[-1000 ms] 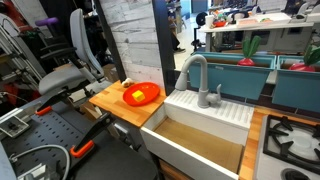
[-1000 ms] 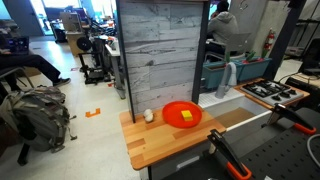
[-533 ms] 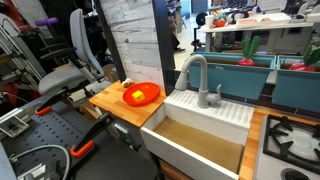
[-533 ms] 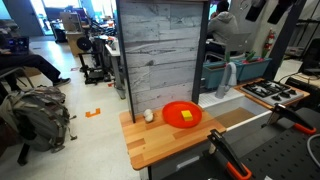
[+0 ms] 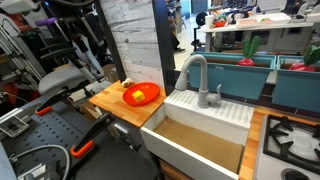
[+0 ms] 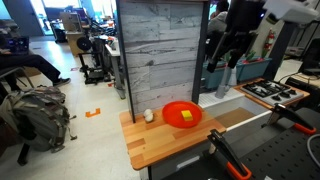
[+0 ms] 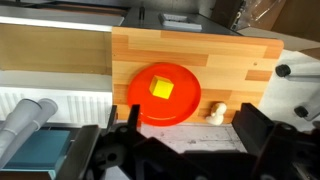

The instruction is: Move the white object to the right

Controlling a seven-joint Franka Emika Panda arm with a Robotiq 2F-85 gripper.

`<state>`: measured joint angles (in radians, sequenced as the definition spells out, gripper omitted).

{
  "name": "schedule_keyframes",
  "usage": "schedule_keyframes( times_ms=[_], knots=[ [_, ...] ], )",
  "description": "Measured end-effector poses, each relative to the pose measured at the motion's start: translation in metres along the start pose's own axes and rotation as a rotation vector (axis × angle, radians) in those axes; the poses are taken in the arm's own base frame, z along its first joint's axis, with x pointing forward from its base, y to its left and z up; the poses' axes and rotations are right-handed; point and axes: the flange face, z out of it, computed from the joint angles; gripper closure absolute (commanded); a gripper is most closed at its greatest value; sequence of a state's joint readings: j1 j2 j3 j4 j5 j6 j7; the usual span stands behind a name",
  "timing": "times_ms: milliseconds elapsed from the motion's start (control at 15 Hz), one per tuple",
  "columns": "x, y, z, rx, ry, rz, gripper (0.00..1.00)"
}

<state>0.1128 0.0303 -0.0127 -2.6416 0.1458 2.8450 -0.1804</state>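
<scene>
My gripper needs to drop and shift past the edge of the orange dish [image 6: 175,122] onto the white lump, which lies well below my open fingers, beside the dish.
The white object [image 7: 214,114] is a tiny whitish lump on the wooden counter [image 7: 230,60], just beside the orange dish [image 7: 150,105]. It also shows in an exterior view [image 6: 148,115], left of the dish [image 6: 175,122]. A yellow piece [image 7: 162,88] lies in the dish. My gripper [image 7: 190,140] is open and empty, its two dark fingers framing the dish edge and the lump from well above. In an exterior view the gripper [image 6: 224,66] hangs high over the sink side, apart from the counter.
A big white sink [image 5: 205,125] with a grey tap [image 5: 195,75] adjoins the counter [image 5: 110,100]. A tall grey plank wall [image 6: 160,55] stands behind the counter. A stove top [image 5: 290,140] lies beyond the sink. Chairs and clutter fill the floor around.
The arm and gripper have come into the exterior view from the upper right and moved down and left towards the counter. The white object and dish have not moved.
</scene>
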Motion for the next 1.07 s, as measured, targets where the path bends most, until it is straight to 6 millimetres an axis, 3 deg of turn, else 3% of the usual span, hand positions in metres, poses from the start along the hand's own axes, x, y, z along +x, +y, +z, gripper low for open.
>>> schedule_keyframes(
  times_ms=[667, 1067],
  knots=[
    [0.085, -0.079, 0.152, 0.103, -0.063, -0.061, 0.00],
    [0.119, -0.107, 0.221, 0.166, -0.056, -0.065, 0.00]
  ],
)
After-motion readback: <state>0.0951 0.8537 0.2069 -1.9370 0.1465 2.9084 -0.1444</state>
